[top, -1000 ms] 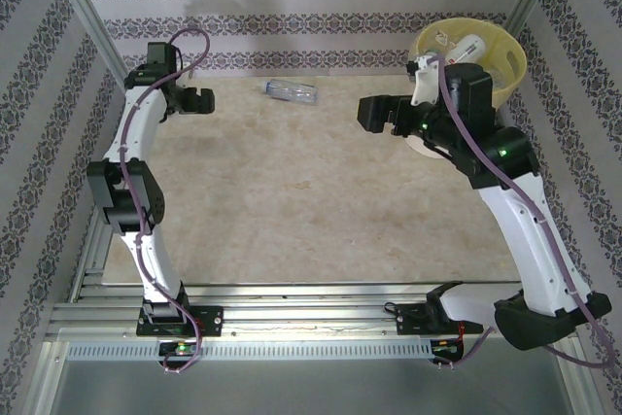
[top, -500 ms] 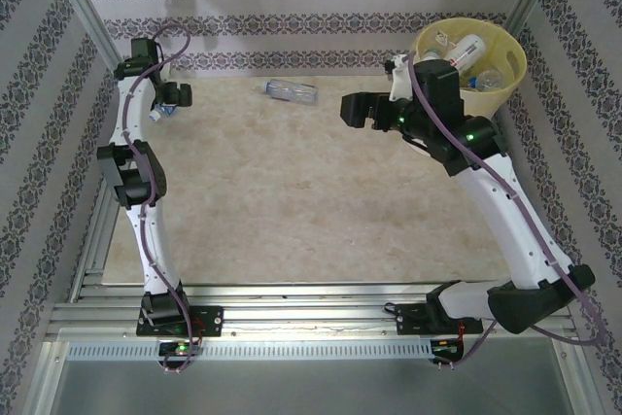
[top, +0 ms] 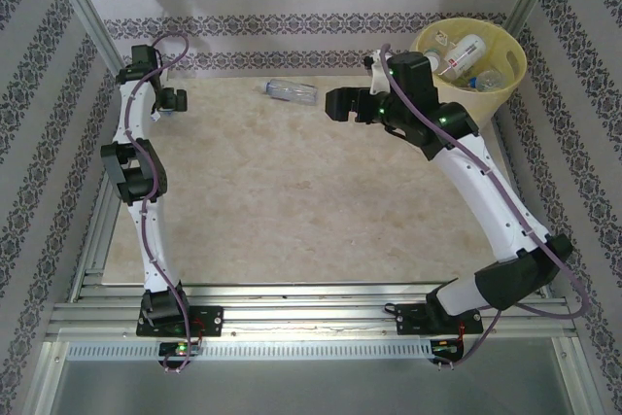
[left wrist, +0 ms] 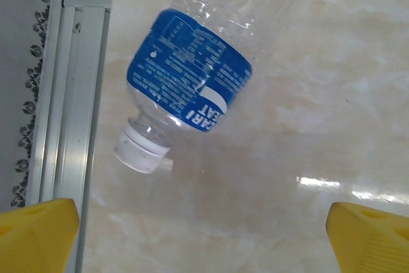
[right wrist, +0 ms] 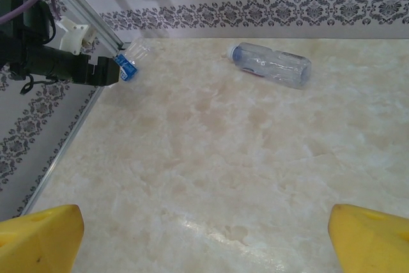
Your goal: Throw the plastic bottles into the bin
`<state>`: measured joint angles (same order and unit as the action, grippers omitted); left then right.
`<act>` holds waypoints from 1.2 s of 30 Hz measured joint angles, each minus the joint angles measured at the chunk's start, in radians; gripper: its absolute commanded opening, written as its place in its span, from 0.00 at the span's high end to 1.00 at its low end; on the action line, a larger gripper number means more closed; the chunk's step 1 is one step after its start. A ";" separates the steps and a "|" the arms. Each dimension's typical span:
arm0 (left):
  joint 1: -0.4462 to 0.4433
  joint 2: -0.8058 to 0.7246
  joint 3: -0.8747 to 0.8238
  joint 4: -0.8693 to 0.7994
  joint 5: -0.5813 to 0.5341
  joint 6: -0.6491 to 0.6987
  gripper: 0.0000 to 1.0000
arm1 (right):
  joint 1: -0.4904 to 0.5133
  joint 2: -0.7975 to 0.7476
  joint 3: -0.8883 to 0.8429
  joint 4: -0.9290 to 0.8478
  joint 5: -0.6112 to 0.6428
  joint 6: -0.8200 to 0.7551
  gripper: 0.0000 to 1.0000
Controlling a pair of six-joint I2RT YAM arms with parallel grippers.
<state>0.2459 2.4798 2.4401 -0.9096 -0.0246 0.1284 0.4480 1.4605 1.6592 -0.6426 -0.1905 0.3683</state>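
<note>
The bottle lies on the tabletop below the parted yellow fingers of my open left gripper, so I will lower that gripper next onto the blue label's end (left wrist: 171, 99) by the white cap.
A clear plastic bottle (top: 292, 91) lies on its side near the back wall, also visible as the bottle (right wrist: 271, 65) in the right wrist view. A second bottle (left wrist: 192, 75) with a blue label and white cap lies by the left rail, cap toward the rail. My left gripper (left wrist: 204, 234) hangs open just above it, nothing between its yellow fingertips (left wrist: 38, 231). At the back right corner stands the pale-yellow bin (top: 513, 63), holding several bottles (top: 466, 50). My right gripper (top: 335, 104) is open and empty, left of the bin, pointing toward the clear bottle.
Patterned walls close the back and both sides. An aluminium rail (left wrist: 70, 94) runs along the table's left edge beside the blue-labelled bottle. The left arm (top: 136, 157) stretches along that edge. Marble-look tabletop (top: 311, 201) lies between the arms.
The right arm has swung left, away from the bin, toward the clear bottle. The left gripper has moved back-left into the corner, over the blue-labelled bottle. Both stay open.
</note>
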 measured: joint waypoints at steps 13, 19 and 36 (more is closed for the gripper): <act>0.037 0.098 0.036 0.103 -0.003 0.011 0.00 | 0.000 0.063 0.073 0.000 -0.018 0.004 0.02; 0.039 0.130 0.056 0.135 0.048 0.010 0.00 | 0.009 0.112 0.128 -0.004 -0.021 0.004 0.02; 0.043 0.196 0.072 0.176 0.113 0.002 0.12 | 0.041 0.175 0.206 -0.004 -0.025 0.003 0.02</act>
<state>0.2893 2.6755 2.5122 -0.7338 0.0879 0.1299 0.4889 1.6360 1.8656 -0.6464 -0.2153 0.3714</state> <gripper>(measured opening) 0.948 0.977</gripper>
